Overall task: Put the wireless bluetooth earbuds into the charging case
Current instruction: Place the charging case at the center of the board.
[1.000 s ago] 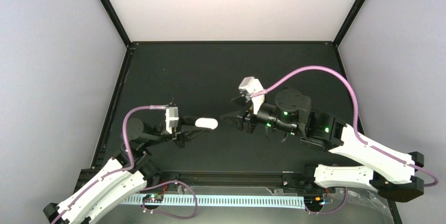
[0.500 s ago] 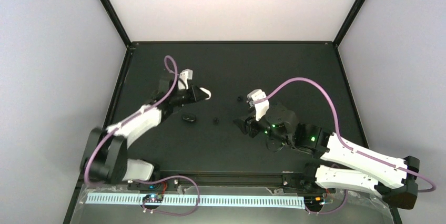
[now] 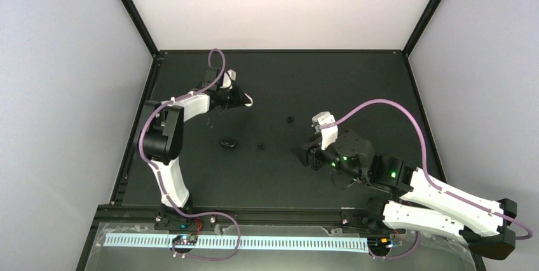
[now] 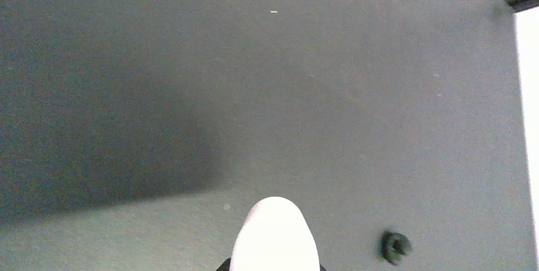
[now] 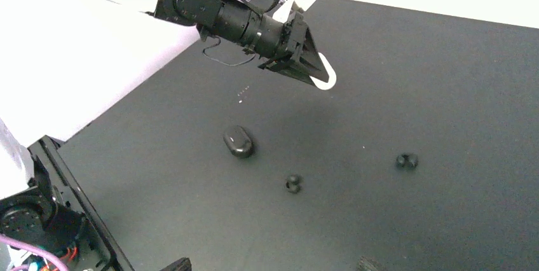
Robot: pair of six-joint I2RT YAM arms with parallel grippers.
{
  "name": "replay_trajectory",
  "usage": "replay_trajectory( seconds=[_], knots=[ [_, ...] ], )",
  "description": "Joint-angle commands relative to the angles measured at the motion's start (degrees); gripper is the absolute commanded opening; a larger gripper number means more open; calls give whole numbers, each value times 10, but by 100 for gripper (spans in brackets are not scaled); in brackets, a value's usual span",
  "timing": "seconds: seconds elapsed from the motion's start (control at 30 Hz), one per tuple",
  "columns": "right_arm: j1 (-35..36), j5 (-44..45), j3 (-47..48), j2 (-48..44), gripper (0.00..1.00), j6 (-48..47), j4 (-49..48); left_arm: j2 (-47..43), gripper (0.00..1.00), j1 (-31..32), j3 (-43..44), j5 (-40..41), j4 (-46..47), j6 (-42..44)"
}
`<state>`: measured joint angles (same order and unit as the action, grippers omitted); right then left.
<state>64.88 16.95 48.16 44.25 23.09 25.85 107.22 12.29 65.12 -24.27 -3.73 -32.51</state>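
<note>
I need to lower my left gripper onto the mat under the white case [image 3: 248, 102] and open it there. That mat is bare, clear of the black case [image 3: 228, 143] and the earbuds.
My left gripper [image 3: 241, 100] is shut on a white pill-shaped charging case [image 3: 248, 102] and holds it above the table's far left. In the left wrist view the white case [image 4: 274, 236] sticks out between the jaws, with one black earbud [image 4: 395, 246] on the table to its right. A black charging case [image 3: 228, 143] lies closed on the table. Two black earbuds lie to its right, one near [image 3: 260, 145] and one farther back [image 3: 290, 119]. My right gripper [image 3: 300, 152] stands open and empty to the right of them, its fingertips [image 5: 178, 263] just showing at the frame's bottom edge.
The black mat [image 3: 356, 93] is bounded by a black frame rail [image 3: 279, 51] at the back and sloping rails on both sides. The right wrist view shows the left arm [image 5: 241, 20] over the far left corner, with the black case [image 5: 239, 141] and both earbuds, nearer [image 5: 293, 183] and farther [image 5: 407, 161], below it.
The left arm has swung from the near left to the far left, carrying the white case. The right gripper has drawn back to the right and nearer the table's front.
</note>
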Motion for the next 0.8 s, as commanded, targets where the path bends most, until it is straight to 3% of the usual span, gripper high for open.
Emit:
replay_trajectory(
  seconds=[0.0,0.27,0.67,0.77],
  knots=[
    [-2,18,-8,-7,67,7,21,42,2,-10,44,30,-61,25],
    [-1,41,-9,-11,67,0,28,82,13,-10,83,50,-100,46],
    [-1,48,-4,-11,68,-15,28,55,51,-10,64,106,-124,70],
    [-2,48,-4,-8,68,-19,26,28,68,-15,57,134,-134,74]
  ],
)
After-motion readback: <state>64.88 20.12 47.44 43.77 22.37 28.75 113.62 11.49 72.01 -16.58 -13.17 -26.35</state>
